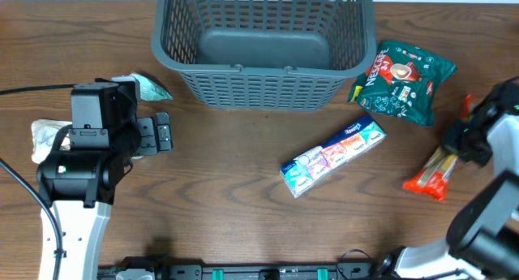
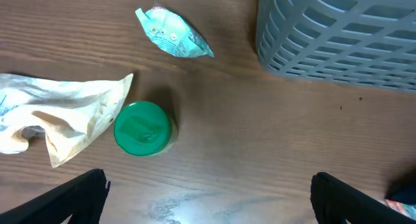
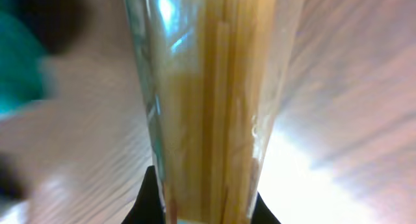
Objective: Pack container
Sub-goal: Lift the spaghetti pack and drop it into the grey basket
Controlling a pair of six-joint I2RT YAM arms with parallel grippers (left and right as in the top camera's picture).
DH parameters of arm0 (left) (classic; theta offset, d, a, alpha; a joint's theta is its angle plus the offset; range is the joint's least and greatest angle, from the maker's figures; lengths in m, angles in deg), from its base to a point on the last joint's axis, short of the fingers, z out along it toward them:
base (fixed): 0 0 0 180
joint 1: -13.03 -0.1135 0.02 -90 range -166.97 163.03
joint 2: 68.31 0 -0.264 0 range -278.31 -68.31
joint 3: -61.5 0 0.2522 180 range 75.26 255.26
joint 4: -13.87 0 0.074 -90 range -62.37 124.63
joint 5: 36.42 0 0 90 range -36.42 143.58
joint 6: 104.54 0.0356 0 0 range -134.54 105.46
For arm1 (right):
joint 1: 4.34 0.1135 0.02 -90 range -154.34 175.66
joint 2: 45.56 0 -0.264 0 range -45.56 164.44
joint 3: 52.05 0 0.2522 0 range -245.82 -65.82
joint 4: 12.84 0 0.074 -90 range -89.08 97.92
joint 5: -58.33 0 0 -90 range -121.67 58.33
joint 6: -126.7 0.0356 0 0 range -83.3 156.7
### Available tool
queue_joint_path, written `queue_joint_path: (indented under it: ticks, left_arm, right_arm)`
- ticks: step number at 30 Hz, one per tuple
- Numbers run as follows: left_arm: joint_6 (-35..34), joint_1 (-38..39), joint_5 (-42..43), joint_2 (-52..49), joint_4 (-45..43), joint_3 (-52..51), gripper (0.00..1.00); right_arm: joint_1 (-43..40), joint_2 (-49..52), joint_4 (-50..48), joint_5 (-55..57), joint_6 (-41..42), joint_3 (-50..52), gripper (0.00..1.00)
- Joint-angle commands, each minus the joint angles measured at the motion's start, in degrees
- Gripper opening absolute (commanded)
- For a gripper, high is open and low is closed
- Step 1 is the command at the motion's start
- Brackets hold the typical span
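Note:
The spaghetti should go up and across with my right gripper, over the bare bottom of the container, which stands outward and to the gripper's left in the overhead view, and be released.
The container (image 1: 259, 72), a large dark grey slotted basket, stands at the back centre and holds nothing I can see; its corner (image 2: 338, 36) shows in the left wrist view. A clear packet of spaghetti (image 1: 432, 176) with an orange end lies at the right. My right gripper (image 1: 461, 142) is shut on it, and in the right wrist view the packet (image 3: 208, 87) fills the space between the black fingers (image 3: 148, 198) of that gripper (image 3: 205, 208). My left gripper (image 1: 160, 135) stands open over the table at the left, its jaws (image 2: 208, 204) wide apart with nothing between them.
A green Nescafe bag (image 1: 403, 79) and a strip of tissue packs (image 1: 333, 157) lie right of centre. Near the left arm are a teal sachet (image 2: 173, 33), a green-lidded jar (image 2: 143, 128) and a crumpled pale bag (image 2: 62, 113).

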Motion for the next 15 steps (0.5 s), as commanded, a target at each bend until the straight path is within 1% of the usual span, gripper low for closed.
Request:
queue_joint_path:
  ticks: [1, 4, 7, 8, 10, 12, 15]
  left_arm:
    - [-0.3, -0.3, -0.7, 0.3, 0.1, 1.3, 0.99]
    - [-0.3, -0.3, -0.7, 0.3, 0.1, 1.3, 0.99]
    - [-0.3, -0.3, -0.7, 0.3, 0.0, 1.3, 0.99]
    - [-0.3, -0.3, -0.7, 0.3, 0.0, 1.3, 0.99]
    - [-0.3, -0.3, -0.7, 0.3, 0.0, 1.3, 0.99]
    - [-0.3, -0.3, -0.7, 0.3, 0.1, 1.3, 0.98]
    - [-0.3, -0.3, -0.7, 0.3, 0.0, 1.3, 0.99]
  right_arm:
    - [-0.3, -9.8, 1.6, 0.8, 1.5, -10.3, 0.01]
    - [0.2, -12.3, 5.2, -1.8, 0.6, -16.6, 0.01]
    - [2.3, -12.2, 9.9, -8.2, -4.4, -24.5, 0.01]
    - [3.7, -11.7, 12.0, -10.3, -6.2, -28.0, 0.01]
    - [6.2, -10.3, 16.0, -13.0, -7.3, -33.9, 0.01]
    - [9.6, -8.1, 20.1, -17.7, -8.8, -41.9, 0.01]
    - [15.8, -4.2, 22.0, -20.7, -10.6, -54.3, 0.01]
